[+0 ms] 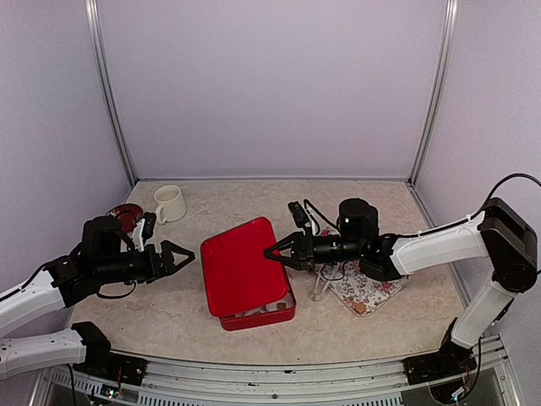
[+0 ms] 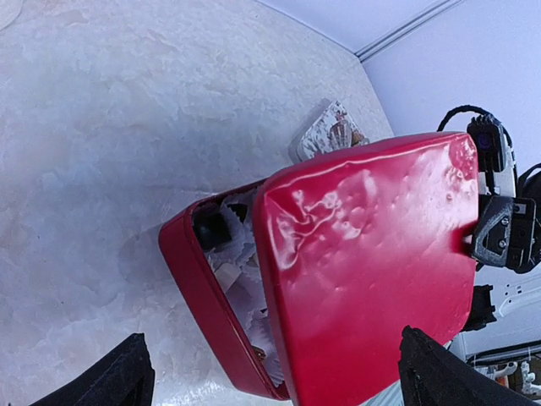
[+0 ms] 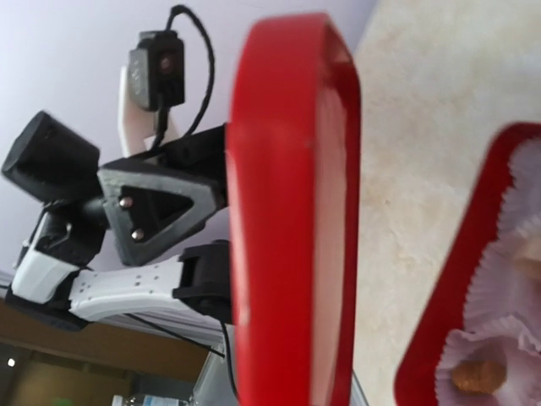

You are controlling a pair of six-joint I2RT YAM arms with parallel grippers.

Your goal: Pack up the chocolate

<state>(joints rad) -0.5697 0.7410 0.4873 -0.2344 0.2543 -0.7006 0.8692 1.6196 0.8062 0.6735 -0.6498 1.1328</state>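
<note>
The open red box below my right gripper still shows its rim past the tilted lid. My right gripper lowers the lid onto the box's rim next and releases it.
A red lid hangs tilted over the red box, and my right gripper is shut on its right edge. Just left of the lid my left gripper stands open and holds nothing. In the left wrist view the lid covers most of the box, and its black fingertips stand wide apart. Chocolate shows inside the box's white liner: a dark piece and a tan piece. Seen edge-on, the lid stands upright mid-picture in the right wrist view and hides my own fingers.
A floral tray lies under the right arm, with a small brown piece at its near edge. At the back left stand a cream mug and a dark red dish. Grey walls close in the table.
</note>
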